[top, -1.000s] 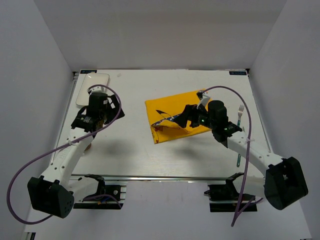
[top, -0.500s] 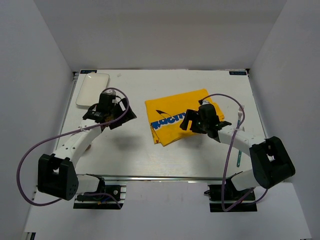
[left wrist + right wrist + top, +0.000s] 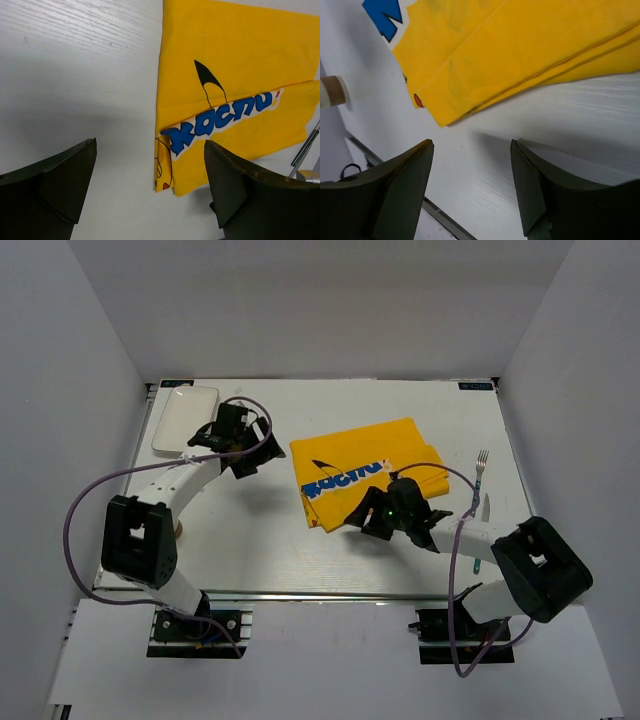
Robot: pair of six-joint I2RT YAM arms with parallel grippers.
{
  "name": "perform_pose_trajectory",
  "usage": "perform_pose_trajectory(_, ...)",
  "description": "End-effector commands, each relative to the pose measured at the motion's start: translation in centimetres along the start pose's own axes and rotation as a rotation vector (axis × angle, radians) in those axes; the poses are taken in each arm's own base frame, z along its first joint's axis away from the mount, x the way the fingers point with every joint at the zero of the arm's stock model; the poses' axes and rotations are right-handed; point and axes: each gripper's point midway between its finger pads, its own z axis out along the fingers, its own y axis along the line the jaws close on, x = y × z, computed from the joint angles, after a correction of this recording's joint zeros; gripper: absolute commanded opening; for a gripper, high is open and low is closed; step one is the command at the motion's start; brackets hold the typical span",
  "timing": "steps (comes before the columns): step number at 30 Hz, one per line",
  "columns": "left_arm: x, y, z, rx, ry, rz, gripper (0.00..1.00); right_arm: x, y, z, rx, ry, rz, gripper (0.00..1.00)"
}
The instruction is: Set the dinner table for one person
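Next, the left gripper lowers outward toward the mat (image 3: 355, 470), to its far corner on the plate's side, since the mat still lies folded crooked.
The dinner table (image 3: 250, 540) is a wide white grained top. On it lies a folded yellow printed cloth mat (image 3: 355, 470) with blue letters, right of centre. My left gripper (image 3: 252, 452) is open and empty, left of the mat and right of the small white plate (image 3: 184, 418). In the left wrist view (image 3: 150, 150) it faces the mat's left edge (image 3: 230, 75). My right gripper (image 3: 362, 521) is open and empty just off the mat's near edge. In the right wrist view (image 3: 471, 145) it is over bare table (image 3: 570, 125), near the mat's corner (image 3: 485, 65).
A fork (image 3: 479, 480) with a teal handle lies at the right of the table. A tan cylinder (image 3: 332, 91) stands far left in the right wrist view. A metal rail (image 3: 300, 593) runs along the near edge.
My right gripper has come off the mat and drawn back toward the near edge; the mat now lies folded and flat. My left gripper has moved farther away and to the right.
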Motion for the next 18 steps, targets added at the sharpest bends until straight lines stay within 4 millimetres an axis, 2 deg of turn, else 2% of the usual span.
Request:
perform_pose_trajectory(1,-1.6,-1.4,0.2,0.021,-0.028,-0.009,0.98,-0.3,2.5,0.9,-0.086,-0.032,0.094,0.68)
perform_pose_trajectory(4,-1.5,-1.3,0.8,0.014,-0.018,-0.012,0.98,-0.5,1.7,2.1,-0.048,-0.065,0.158,0.59)
perform_pose_trajectory(5,-1.5,-1.3,1.0,0.013,-0.015,-0.012,0.98,-1.2,1.8,2.4,-0.039,-0.099,0.167,0.57)
perform_pose_trajectory(7,-1.3,-1.1,1.2,0.009,-0.01,-0.013,0.98,-1.0,1.4,3.0,-0.01,-0.103,0.191,0.5)
perform_pose_trajectory(9,-1.2,-0.9,1.4,0.002,-0.006,-0.012,0.98,-1.9,0.9,3.5,0.028,-0.153,0.208,0.44)
perform_pose_trajectory(13,-1.5,-0.6,1.8,-0.005,-0.007,-0.018,0.98,-2.7,-0.1,4.3,0.067,-0.203,0.231,0.36)
perform_pose_trajectory(16,-1.4,-0.7,2.4,-0.002,0.008,-0.017,0.98,-2.7,-0.3,4.4,0.064,-0.216,0.236,0.26)
perform_pose_trajectory(17,-1.7,-0.4,2.5,-0.004,0.005,-0.026,0.98,-2.8,-0.2,4.4,0.06,-0.22,0.236,0.16)
perform_pose_trajectory(18,-1.6,-0.3,3.0,-0.009,0.013,-0.028,0.98,-2.8,-0.3,4.3,0.059,-0.223,0.232,0.13)
